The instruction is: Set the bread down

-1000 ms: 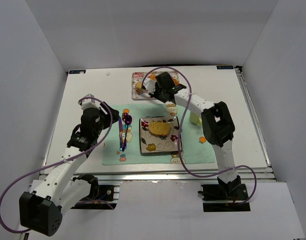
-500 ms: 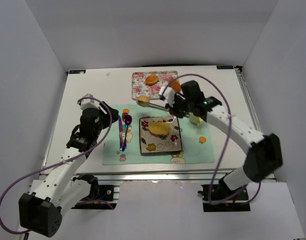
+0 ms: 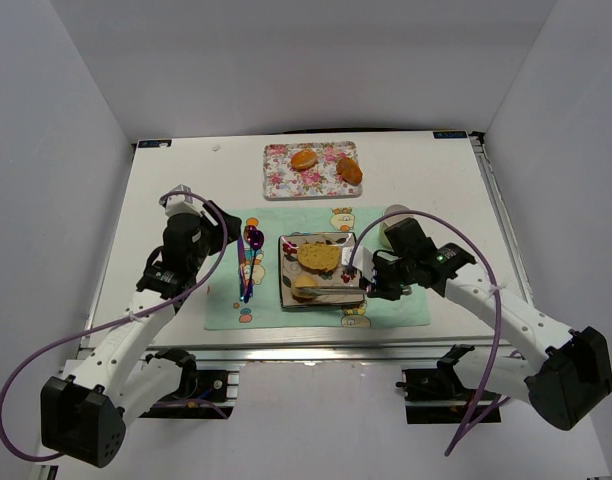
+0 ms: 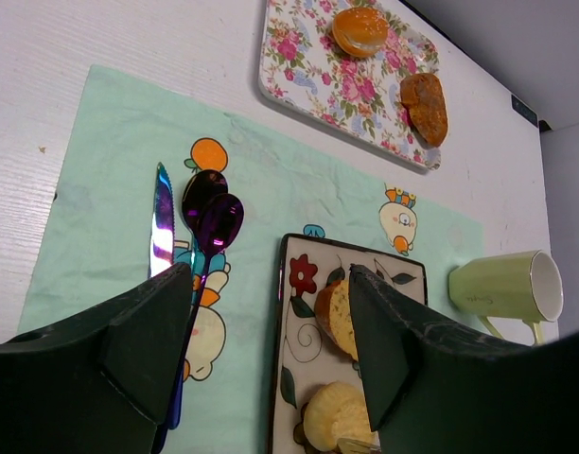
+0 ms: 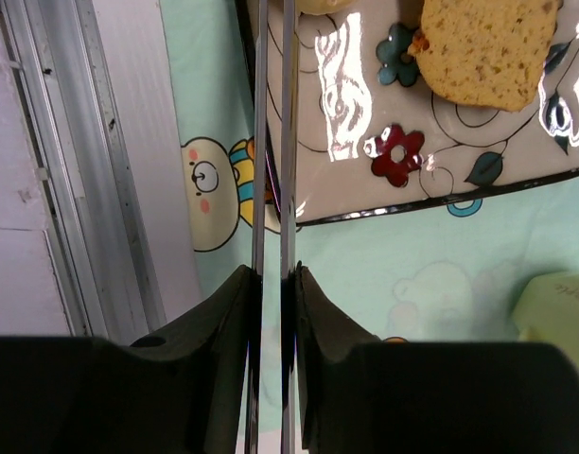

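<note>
The roll point(image 3: 306, 288) is on the plate. My right gripper will next lift past the cup, turn and lower the tongs, and let go of them on the tabletop point(image 3: 448, 215) next to the mat.
A pale bread roll point(image 3: 306, 288) is on the near part of the flowered square plate point(image 3: 338, 243), in front of a bread slice point(image 3: 319, 257). My right gripper point(image 3: 378, 282) is shut on metal tongs point(image 3: 336, 291) whose tips are at the roll. In the right wrist view the gripper point(image 5: 271, 284) clamps the tongs point(image 5: 271, 142) over the plate point(image 5: 365, 113); the slice point(image 5: 488, 47) shows. My left gripper point(image 3: 224, 228) hangs open and empty over the mat's left side. Its view point(image 4: 271, 359) shows the roll point(image 4: 337, 416), the slice point(image 4: 339, 317) and the plate point(image 4: 282, 312).
A flowered tray point(image 3: 281, 170) at the back holds two buns point(image 3: 305, 159) point(image 3: 349, 171). A purple spoon point(image 3: 252, 240) and a knife point(image 3: 244, 275) lie on the green mat point(image 3: 226, 310) left of the plate. A pale green cup point(image 3: 388, 222) lies right of the plate.
My right arm has swung from the tray toward me, carrying the roll in the tongs to the near part of the plate. The left arm has stayed still.
</note>
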